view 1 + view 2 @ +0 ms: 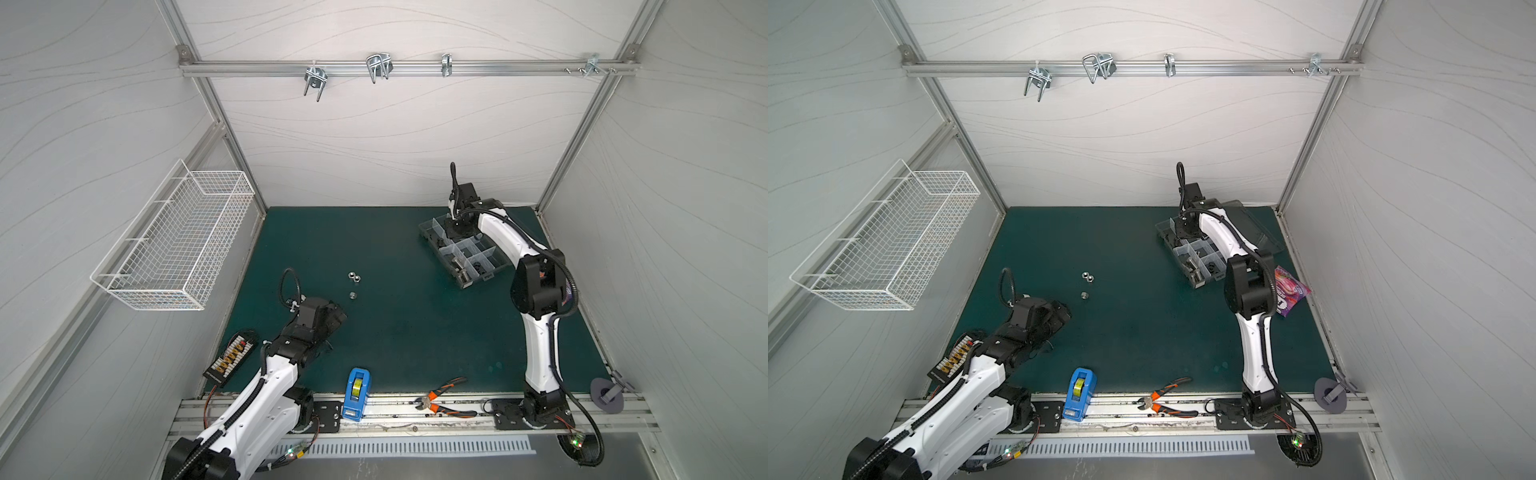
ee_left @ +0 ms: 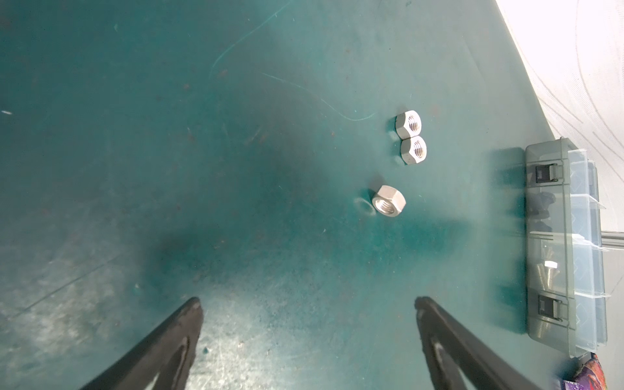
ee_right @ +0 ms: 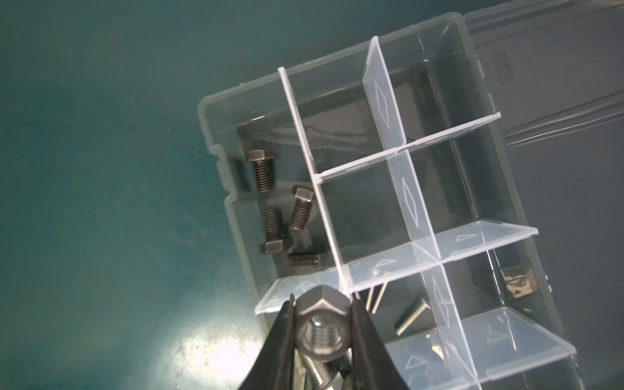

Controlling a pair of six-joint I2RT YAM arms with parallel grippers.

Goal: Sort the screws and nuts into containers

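Observation:
My right gripper moves down and across the long divider next, over the organizer box's empty section beside the dark hex bolts, to release the nut apart from them.
Three silver nuts [image 1: 353, 295] lie loose on the green mat, two touching [image 2: 414, 150] and one apart [image 2: 389, 200]. My left gripper [image 2: 307, 304] hovers just short of them, open and holding nothing. My right gripper [image 3: 322, 300] is shut on a silver nut [image 3: 322, 324] above the clear organizer box [image 3: 216, 108], near the dividers at its far-left compartments. One container holds several dark hex bolts [image 3: 263, 169]. Another holds a silver screw [image 3: 410, 317] and thin screws [image 3: 378, 297]. In both top views the right gripper [image 1: 453, 226] is over the box's far end [image 1: 1167, 226].
The box's smoky lid [image 1: 1254, 226] lies open behind it. A pink snack packet [image 1: 1291, 291] lies right of the right arm. A blue tape dispenser [image 1: 356, 392] and orange-handled pliers [image 1: 444, 401] sit at the front rail. A white wire basket [image 1: 174, 245] hangs on the left wall.

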